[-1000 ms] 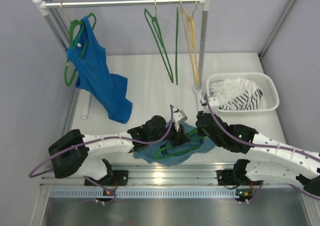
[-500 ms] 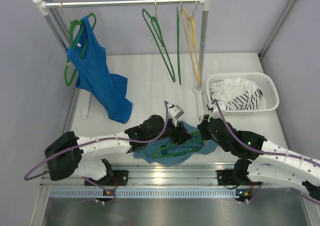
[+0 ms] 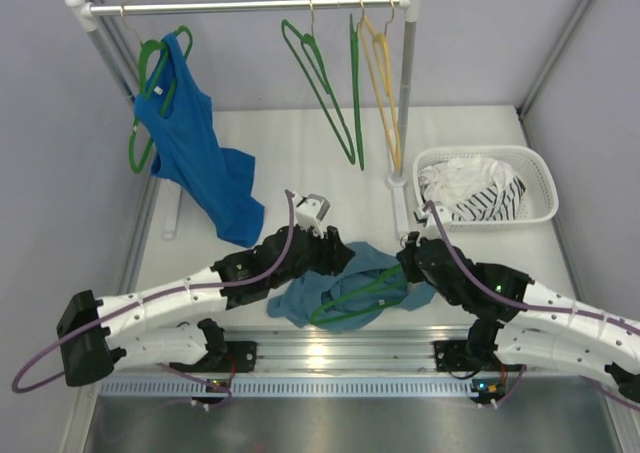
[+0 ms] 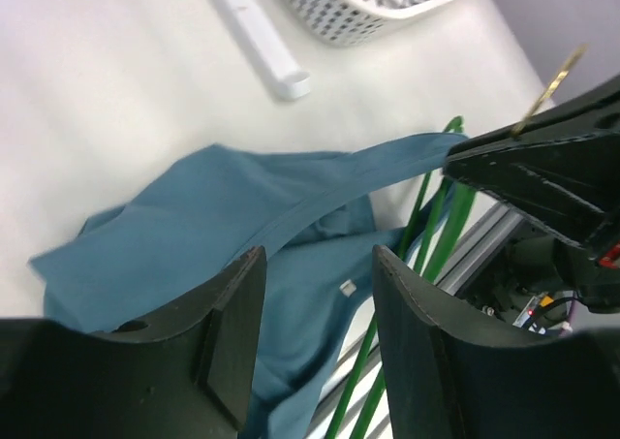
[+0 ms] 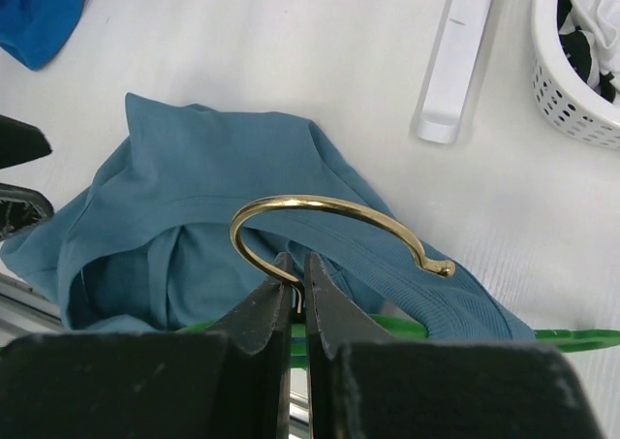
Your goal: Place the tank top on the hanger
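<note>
My left gripper moves back and down onto the fold of cloth (image 3: 312,307) beside the hanger's loose end next, because that end still lies bare atop the cloth.
The teal-blue tank top (image 3: 300,295) lies bunched on the table near the front edge, with a green hanger (image 3: 368,291) lying partly inside it. One strap (image 5: 455,294) runs over one of the hanger's arms, out to the side of the brass hook (image 5: 320,204). My right gripper (image 5: 297,276) is shut on the stem of that hook; in the top view it (image 3: 408,265) sits at the cloth's right edge. My left gripper (image 4: 315,303) is open and holds nothing. It hovers over the cloth's left part (image 4: 184,235), and its fingers (image 4: 232,332) stand well apart.
A royal-blue tank top (image 3: 195,158) hangs on a green hanger at the rail's left end. More green hangers (image 3: 320,88) and a yellow one (image 3: 382,88) hang to the right. A white basket (image 3: 500,218) of clothes stands back right, with a white bar (image 5: 455,51) beside it.
My left gripper has opened, let go of the cloth and drawn back to the left. The right gripper closed fully and stays on the hook. The hangers on the rail have swung slightly.
</note>
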{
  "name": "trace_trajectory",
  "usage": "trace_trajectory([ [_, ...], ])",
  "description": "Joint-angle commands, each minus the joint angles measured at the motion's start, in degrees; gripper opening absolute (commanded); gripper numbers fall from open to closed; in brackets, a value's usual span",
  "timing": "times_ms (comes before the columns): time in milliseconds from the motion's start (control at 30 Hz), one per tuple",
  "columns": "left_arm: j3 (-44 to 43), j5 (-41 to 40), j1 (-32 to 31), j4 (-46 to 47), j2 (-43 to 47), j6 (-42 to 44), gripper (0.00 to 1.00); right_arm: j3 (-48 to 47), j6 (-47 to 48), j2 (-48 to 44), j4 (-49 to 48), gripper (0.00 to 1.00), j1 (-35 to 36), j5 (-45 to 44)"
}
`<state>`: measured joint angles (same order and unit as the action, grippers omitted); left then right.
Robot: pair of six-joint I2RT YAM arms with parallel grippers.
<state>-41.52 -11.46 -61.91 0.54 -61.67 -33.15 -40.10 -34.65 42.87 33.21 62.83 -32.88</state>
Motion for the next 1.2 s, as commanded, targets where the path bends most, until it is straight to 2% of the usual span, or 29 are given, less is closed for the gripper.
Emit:
trace_trajectory([
  [0,-3.13,-5.85,0.03,-18.09,2.51,-6.31,0.52,-1.3,-1.73,-0.07,0.01,0.0,0.01,-2.01],
  [133,-1.2,-3.4,0.12,-23.73,3.92,-8.86,0.52,-1.65,-2.43,0.28,0.71,0.0,0.01,-3.59],
  [300,-1.9,1.35,-0.14,-30.75,0.59,-10.01,0.51,-1.83,-2.52,-0.33,0.98,0.0,0.01,-4.29],
  [500,-3.74,1.18,-1.63,-34.9,-3.54,-10.1,0.52,-2.27,-3.14,-0.42,1.85,0.0,0.01,-4.64],
  [800,-6.03,0.48,-4.27,-35.16,-8.03,-9.66,0.53,-2.71,-3.32,-0.42,2.47,0.0,0.1,-5.35],
  [1167,-7.35,1.53,-4.36,-34.02,-11.45,-8.16,0.54,-2.88,-3.58,0.28,2.21,0.0,0.01,-5.35],
])
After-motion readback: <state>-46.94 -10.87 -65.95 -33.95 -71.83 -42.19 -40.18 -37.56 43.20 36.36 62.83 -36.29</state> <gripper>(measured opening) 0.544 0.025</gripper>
